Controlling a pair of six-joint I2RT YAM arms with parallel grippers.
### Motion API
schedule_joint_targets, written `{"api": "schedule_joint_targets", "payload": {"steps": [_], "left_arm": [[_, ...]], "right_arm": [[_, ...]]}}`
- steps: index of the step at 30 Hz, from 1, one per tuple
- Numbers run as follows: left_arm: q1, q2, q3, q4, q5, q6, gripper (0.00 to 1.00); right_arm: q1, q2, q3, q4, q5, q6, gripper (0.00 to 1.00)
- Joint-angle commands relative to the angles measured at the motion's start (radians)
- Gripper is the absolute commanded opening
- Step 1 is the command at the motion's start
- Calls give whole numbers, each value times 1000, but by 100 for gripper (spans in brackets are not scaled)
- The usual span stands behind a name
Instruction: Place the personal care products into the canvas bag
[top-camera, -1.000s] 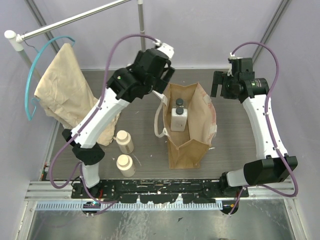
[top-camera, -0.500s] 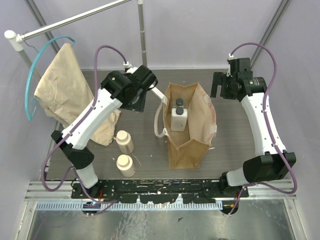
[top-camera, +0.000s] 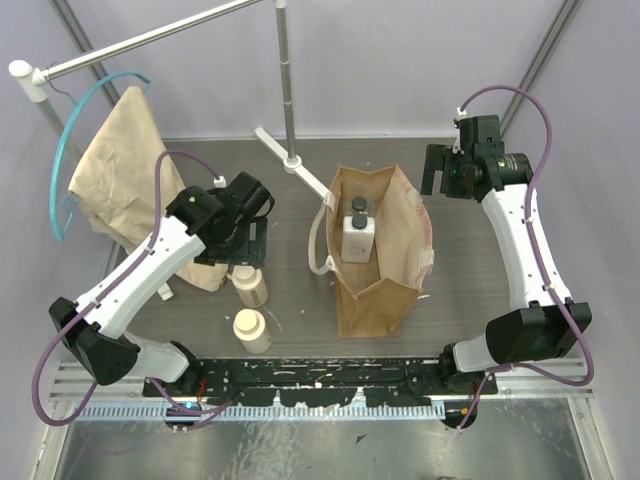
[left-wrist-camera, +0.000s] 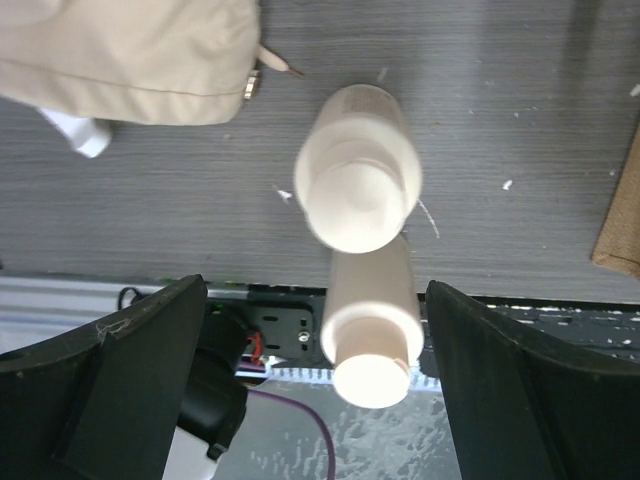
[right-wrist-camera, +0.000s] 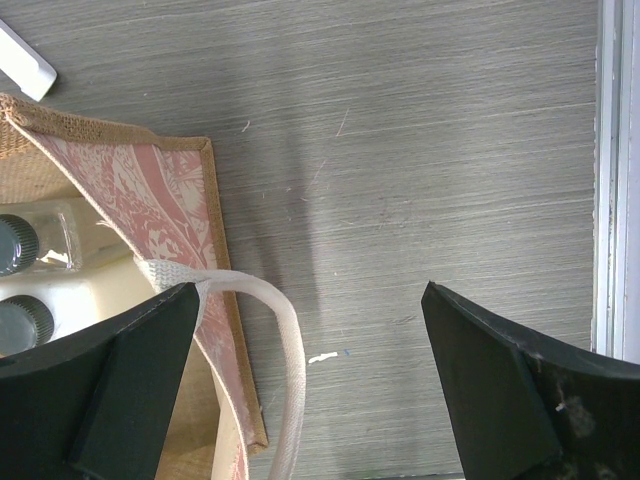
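My left gripper should move a little toward the canvas bag (top-camera: 385, 280) and go down around the bottle's body (top-camera: 252, 289), because the farther cream bottle stands below its open fingers.
Two cream cylindrical bottles stand on the table, one (top-camera: 249, 285) just below my left gripper (top-camera: 238, 250) and one (top-camera: 251, 330) nearer the front. In the left wrist view the first (left-wrist-camera: 357, 180) is straight ahead and the second (left-wrist-camera: 370, 320) lies between my open fingers (left-wrist-camera: 110, 400). The canvas bag (top-camera: 385, 280) stands mid-table, and two whitish bottles with dark caps (top-camera: 357, 232) are inside it. My right gripper (top-camera: 440, 172) is open and empty, hovering beside the bag's far right corner (right-wrist-camera: 130, 200). Its view shows the dark caps (right-wrist-camera: 18, 285) and a whitish handle (right-wrist-camera: 285, 340).
A pale beige garment (top-camera: 130, 180) hangs from a blue hanger (top-camera: 75, 130) at back left, and its hem (left-wrist-camera: 130, 50) reaches the table beside the bottles. A rack pole (top-camera: 285, 90) stands behind the bag. The table's front rail (top-camera: 320, 375) runs along the near edge.
My left arm swung from above the bag's back-left corner to the left and toward the front, and is now over the cream bottles. The right arm has not moved.
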Motion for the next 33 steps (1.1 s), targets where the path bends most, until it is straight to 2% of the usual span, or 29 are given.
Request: {"api": "schedule_joint_targets", "payload": {"steps": [1,8,22,33], "left_arm": [[3,-24,-76,178,111,32,98],[17,11,-154,201,132,56,98],[76,34,-355,363,218,129,98],[88,64,-429,447,245,173,99]], "right_arm": [[-2,-8,15,21,-6,-5,100],[-2,-25,6,22,-5,-7,100],[-2,-41,1,17,-9,-8,100],[-2,-55,-7,19,-11,-9,100]]}}
